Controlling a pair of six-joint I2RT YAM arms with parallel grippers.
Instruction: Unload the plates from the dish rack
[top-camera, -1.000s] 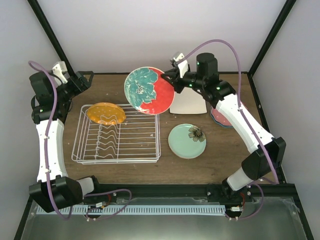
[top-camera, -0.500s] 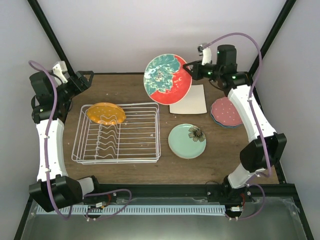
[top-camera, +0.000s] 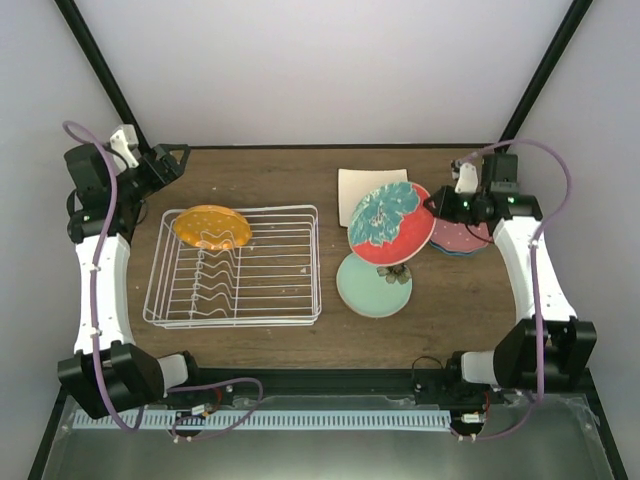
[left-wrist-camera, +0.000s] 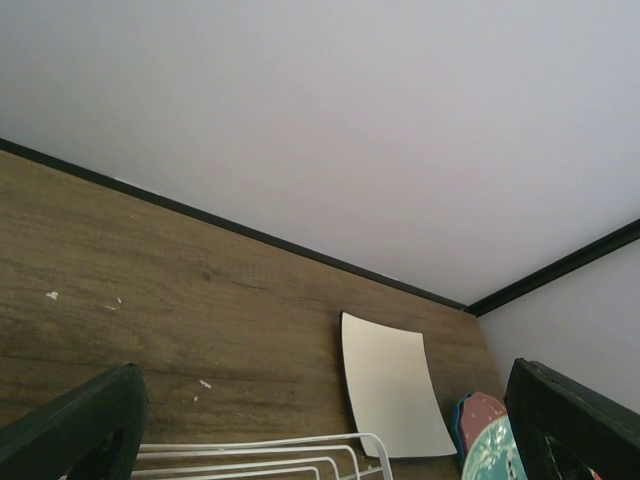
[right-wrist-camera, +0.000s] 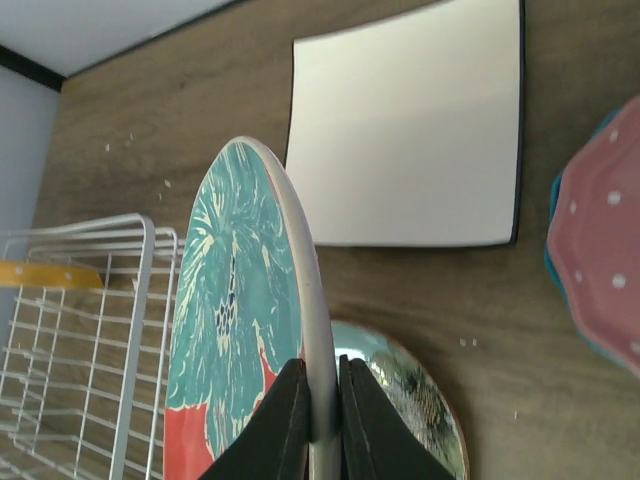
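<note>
The mint plate lies flat, lower and closer to my base, so I should move my right gripper back and down to the mint green flower plate (top-camera: 368, 288) (right-wrist-camera: 415, 400) and let go of the floral plate's rim.
My right gripper (top-camera: 437, 205) is shut on the rim of the large red-and-teal floral plate (top-camera: 392, 224) and holds it tilted above the mint green flower plate (top-camera: 368, 288). In the right wrist view the fingers (right-wrist-camera: 290, 410) pinch the floral plate's edge (right-wrist-camera: 235, 330) over the mint plate (right-wrist-camera: 415, 400). The square cream plate (top-camera: 360, 185) lies behind. The pink plate (top-camera: 462, 235) sits on the teal one at the right. The orange dotted plate (top-camera: 211, 227) stands in the white wire dish rack (top-camera: 235, 322). My left gripper (top-camera: 170, 158) is open and empty at the back left.
The left wrist view shows the rack's far corner (left-wrist-camera: 250, 445), the cream plate (left-wrist-camera: 390, 385) and bare wooden table (left-wrist-camera: 150, 290) up to the back wall. Black frame posts stand at the back corners.
My right arm has carried the floral plate from high over the back of the table down and to the right, to just above the mint plate. The left arm has barely moved.
</note>
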